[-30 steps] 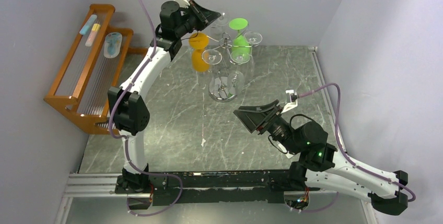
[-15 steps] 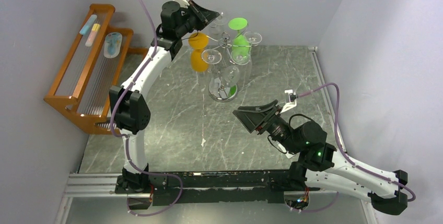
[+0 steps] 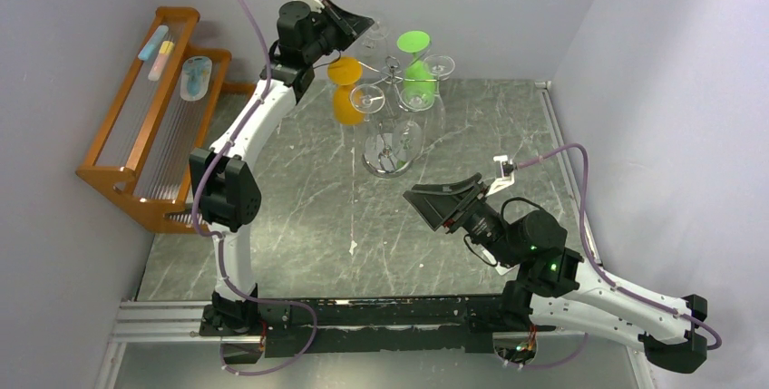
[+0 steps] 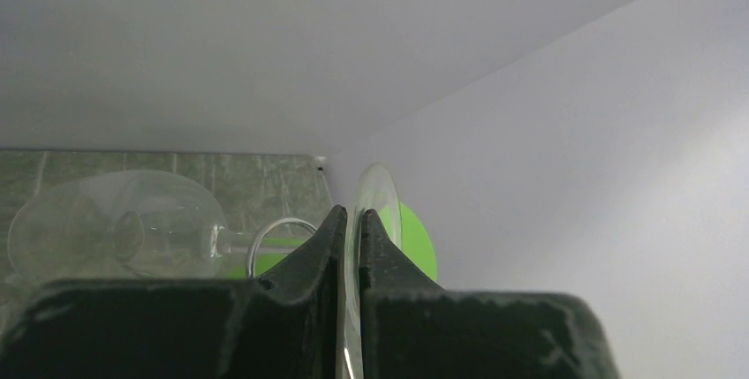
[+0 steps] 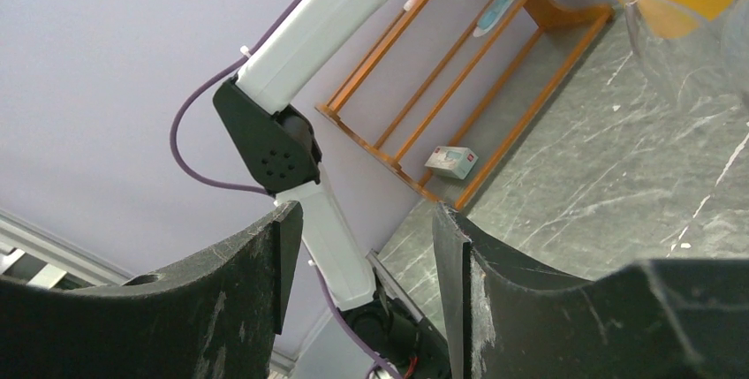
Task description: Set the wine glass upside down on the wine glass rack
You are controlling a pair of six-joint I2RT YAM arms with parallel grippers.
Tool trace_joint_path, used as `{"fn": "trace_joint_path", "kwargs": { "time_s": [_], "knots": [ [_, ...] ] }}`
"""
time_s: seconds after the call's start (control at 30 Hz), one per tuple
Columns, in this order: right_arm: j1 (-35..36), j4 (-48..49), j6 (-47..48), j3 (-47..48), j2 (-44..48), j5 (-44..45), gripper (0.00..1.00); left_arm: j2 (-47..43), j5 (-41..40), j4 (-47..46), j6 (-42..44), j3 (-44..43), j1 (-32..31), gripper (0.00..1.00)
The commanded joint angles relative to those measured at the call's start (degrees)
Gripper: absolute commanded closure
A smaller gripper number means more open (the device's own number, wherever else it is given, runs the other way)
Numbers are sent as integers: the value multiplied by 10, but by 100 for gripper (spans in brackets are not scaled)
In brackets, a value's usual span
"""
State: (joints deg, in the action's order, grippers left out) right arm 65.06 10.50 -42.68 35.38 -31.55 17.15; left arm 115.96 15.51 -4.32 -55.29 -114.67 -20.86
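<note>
Next, my left gripper moves the flat foot down onto the curled arm (image 4: pixel 279 223) just below my gripper and releases it, since the arm already loops around the stem.
My left gripper (image 3: pixel 361 21) is raised at the back of the table, shut on the flat foot of a clear wine glass (image 3: pixel 375 28). In the left wrist view the foot disc (image 4: pixel 374 195) stands edge-on between the closed fingers, and the bowl (image 4: pixel 115 229) lies out to the left, stem level. The chrome wine glass rack (image 3: pixel 392 65) stands just right of it, and one curled arm (image 4: pixel 276 227) loops around the stem. Orange (image 3: pixel 345 90), green (image 3: pixel 417 67) and clear glasses hang on it. My right gripper (image 3: pixel 426 200) is open and empty, raised near the middle.
A brown wooden stepped rack (image 3: pixel 154 108) with small items stands at the left wall and also shows in the right wrist view (image 5: pixel 459 105). The rack's round base (image 3: pixel 388 169) sits on the marble table (image 3: pixel 299 226). Walls close in at the back and right.
My left gripper has shifted slightly back and to the left with the clear glass still in it. The right arm has not moved.
</note>
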Motion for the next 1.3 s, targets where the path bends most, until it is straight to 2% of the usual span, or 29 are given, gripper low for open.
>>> {"fn": "trace_joint_path", "kwargs": {
  "time_s": [0.0,0.13,0.43,0.7,0.9,1.27],
  "knots": [
    [1,15,-3,1,0,2,41,-18,-25,-13,26,-15,4,95],
    [1,17,-4,-1,-1,0,41,-33,-5,-23,41,0,6,94],
    [1,29,-6,-10,2,-2,41,-40,-13,35,104,-3,6,90],
    [1,31,-6,-7,-4,-4,41,-32,-13,64,114,-6,7,86],
    [1,26,-9,-7,-5,0,41,-20,-35,135,133,-46,6,76],
    [1,7,-16,4,-18,3,41,-48,-65,145,174,-34,7,55]
  ]
}}
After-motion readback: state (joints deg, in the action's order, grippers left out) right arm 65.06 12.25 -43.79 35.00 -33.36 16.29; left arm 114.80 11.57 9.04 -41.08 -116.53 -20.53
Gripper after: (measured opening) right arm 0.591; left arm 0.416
